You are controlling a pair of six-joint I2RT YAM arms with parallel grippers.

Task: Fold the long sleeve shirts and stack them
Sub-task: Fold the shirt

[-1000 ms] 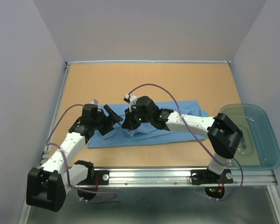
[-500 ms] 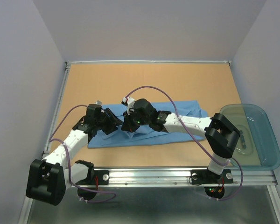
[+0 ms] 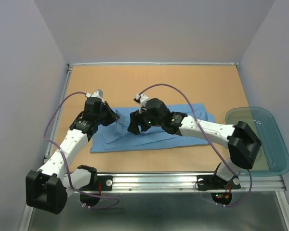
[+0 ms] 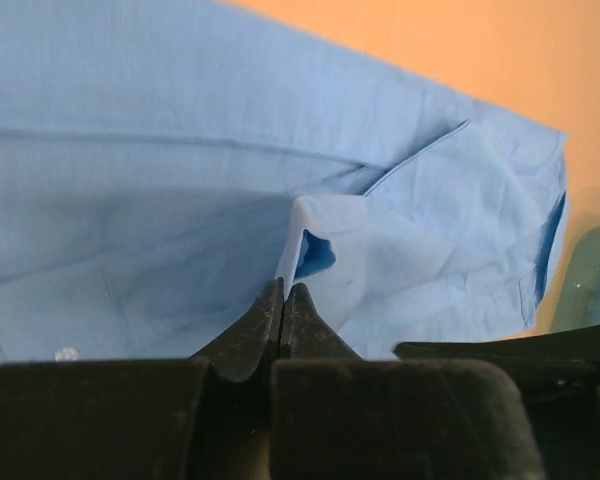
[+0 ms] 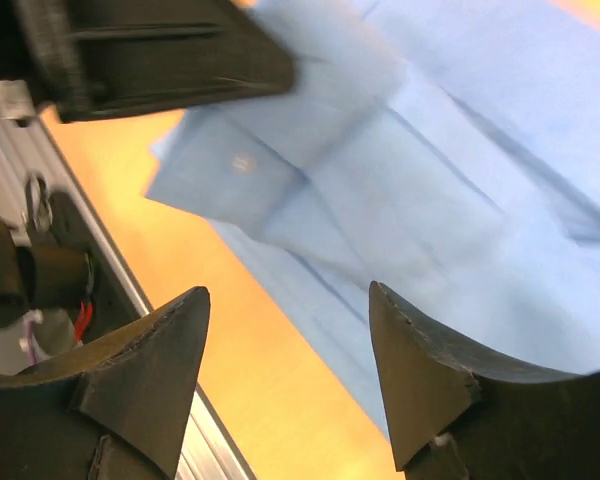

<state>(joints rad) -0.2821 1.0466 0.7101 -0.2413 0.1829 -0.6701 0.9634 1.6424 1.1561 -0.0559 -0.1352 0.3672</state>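
My left gripper lifts toward the right in the top view next, draws back a little toward my base and releases while still high above the table, because the shirt's cloth is pinched in its fingers and needs to be folded over.
One of the long sleeve shirts (image 3: 183,126), light blue, lies spread in a band across the middle of the table. My left gripper (image 3: 115,117) is over its left part. In the left wrist view that gripper (image 4: 283,291) is shut on a raised fold of the shirt (image 4: 170,150), and the cloth rises in a small peak just past the tips. My right gripper (image 3: 133,127) hovers over the shirt close to the right of the left one. In the right wrist view it (image 5: 288,300) stands open with nothing between its fingers, above the shirt's (image 5: 450,190) near edge.
A translucent teal tub (image 3: 274,144) sits at the table's right edge. The bare wooden table (image 3: 159,82) stretches behind the shirt. A metal rail (image 3: 159,179) runs along the near edge. The left gripper's black body (image 5: 150,50) shows close by in the right wrist view.
The left gripper has closed on a fold of the shirt and shifted slightly back. The right gripper has let go of the cloth and opened, moving a little to the right.
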